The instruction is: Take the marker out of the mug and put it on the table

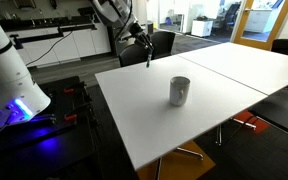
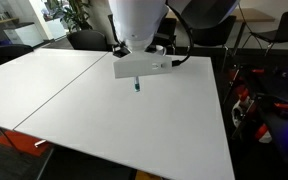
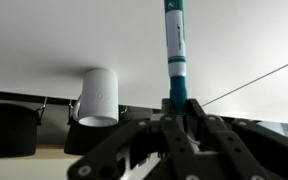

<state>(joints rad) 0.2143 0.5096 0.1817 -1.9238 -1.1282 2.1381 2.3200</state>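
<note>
Next, the gripper carries the marker [image 1: 148,60] down onto the table, before it opens.
The grey mug [image 1: 179,91] stands upright on the white table [image 1: 154,120], near its middle; in the wrist view it shows as a pale cylinder [image 3: 97,95], off to the side of the jaws. My gripper [image 1: 146,50] is shut on the marker [image 1: 148,60], a thin teal and white pen. It holds the marker upright, tip down, above the table's inner part and a short way from the mug. In an exterior view the marker [image 2: 137,86] hangs just over the table [image 2: 104,120]. The wrist view shows the marker [image 3: 176,50] sticking out from the jaws [image 3: 177,105]. The mug is visible there.
An adjoining white table [image 1: 244,60] meets this one at a seam; it also shows in the opposite exterior view [image 2: 34,70]. Black chairs [image 1: 164,42] stand by the far edge. A white robot base with blue light [image 1: 9,85] is beside the table.
</note>
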